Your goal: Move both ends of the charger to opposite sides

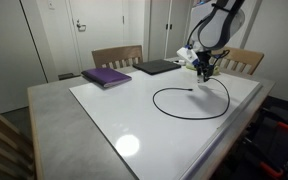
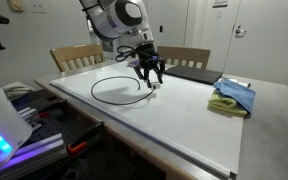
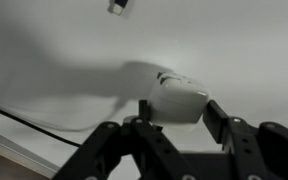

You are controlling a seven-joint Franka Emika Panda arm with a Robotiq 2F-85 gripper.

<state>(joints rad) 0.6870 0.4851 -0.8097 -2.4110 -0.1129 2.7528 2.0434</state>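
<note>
My gripper should move the charger block away from the black tip inside the loop and lower it onto the bare tabletop, because both ends are still close together.
The charger's thin black cable lies in a loop on the white tabletop in both exterior views. One black tip rests inside the loop. In the wrist view a white charger block sits between the jaws of my gripper, which press on both its sides. A stretch of black cable runs at the lower left, and a small connector shows at the top edge. In both exterior views my gripper points down at the far side of the loop, just above the table.
A purple book and a flat dark laptop lie at the far side of the table. A blue and yellow cloth lies to one side. Wooden chairs stand behind the table.
</note>
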